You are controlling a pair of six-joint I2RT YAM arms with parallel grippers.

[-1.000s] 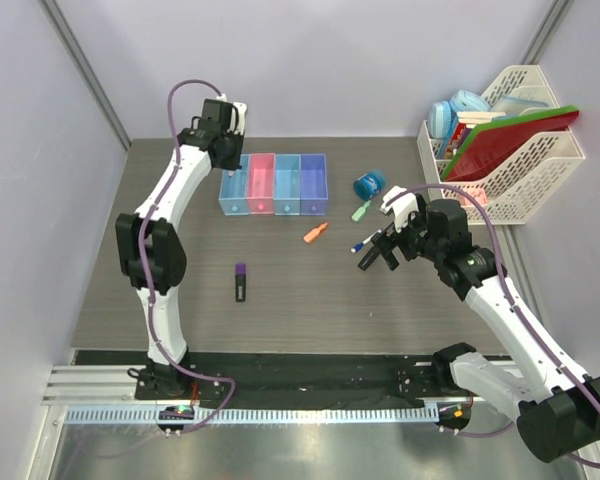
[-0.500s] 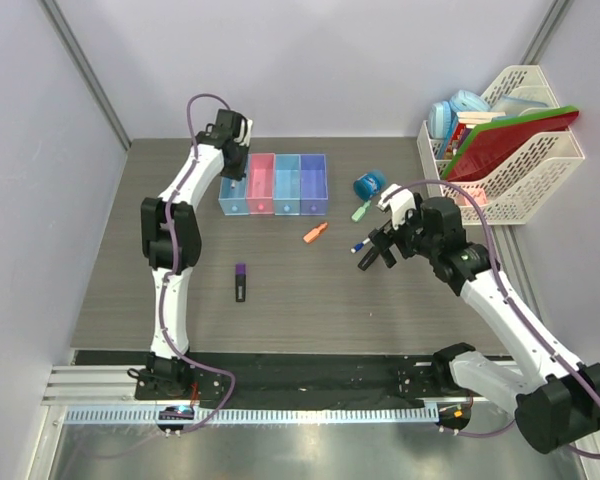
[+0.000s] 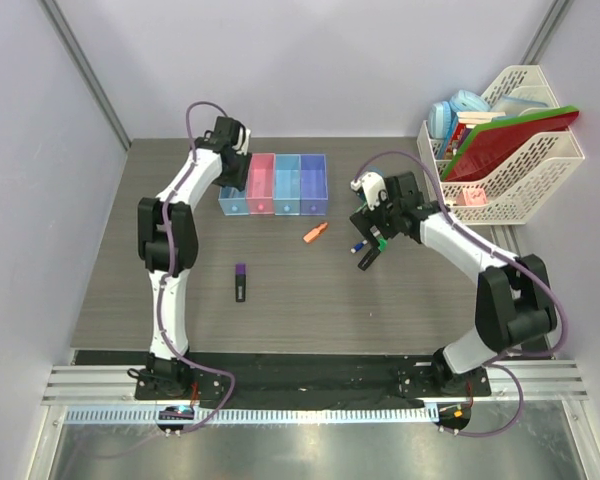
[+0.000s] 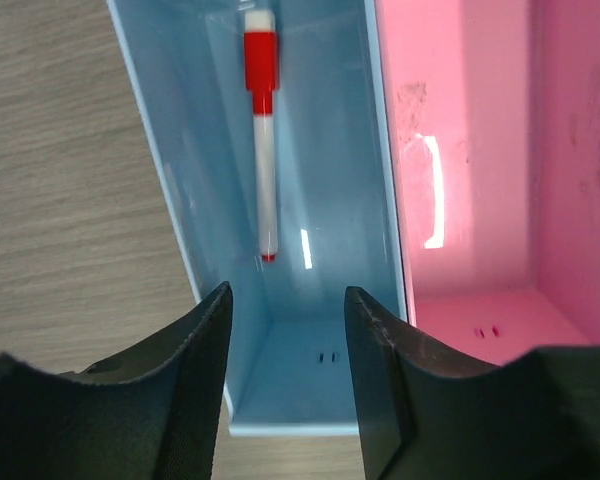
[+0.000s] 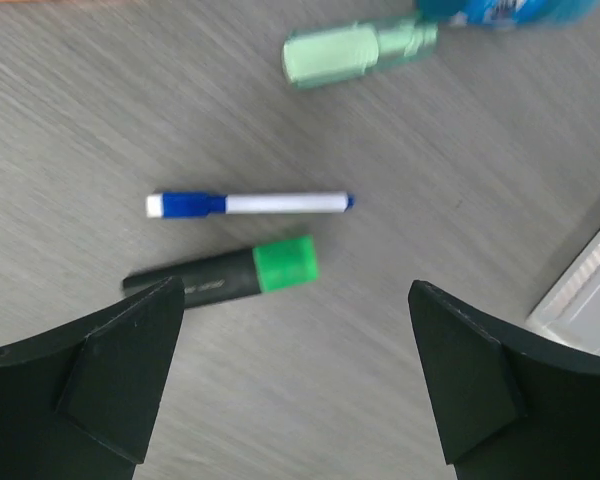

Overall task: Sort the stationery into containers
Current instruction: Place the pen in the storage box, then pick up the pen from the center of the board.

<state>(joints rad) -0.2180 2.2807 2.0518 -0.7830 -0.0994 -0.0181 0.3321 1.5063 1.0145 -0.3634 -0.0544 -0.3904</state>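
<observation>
My right gripper turns and lowers astride the body of the pen where the blue cap ends next, since the blue-capped pen [image 5: 250, 204] lies below it, lengthwise between its fingers.
My left gripper [image 3: 232, 158] hangs open over the leftmost light blue bin [image 4: 205, 150] of the containers [image 3: 273, 185]. A red-capped white pen [image 4: 264, 130] lies loose in that bin, beyond the fingers. The pink bin [image 4: 480, 150] sits beside it. My right gripper [image 5: 295, 300] is wide open above the table. Just ahead of it are the green-capped black highlighter [image 5: 225, 275] and a blue-capped pen [image 5: 250, 204]. A pale-green bit [image 5: 355, 52] and the blue roll [image 5: 510, 8] lie farther on. An orange bit [image 3: 315, 232] and a purple highlighter [image 3: 240, 282] lie on the table.
The big white lattice file rack [image 3: 510, 140] with red and green folders stands at the back right. Its white edge [image 5: 590, 290] shows close on the right in the right wrist view. Grey walls close in the table on both sides.
The left jaws have opened over the leftmost bin, where the red-capped pen now lies loose. The right arm has swung left and back, over the blue pen and green highlighter.
</observation>
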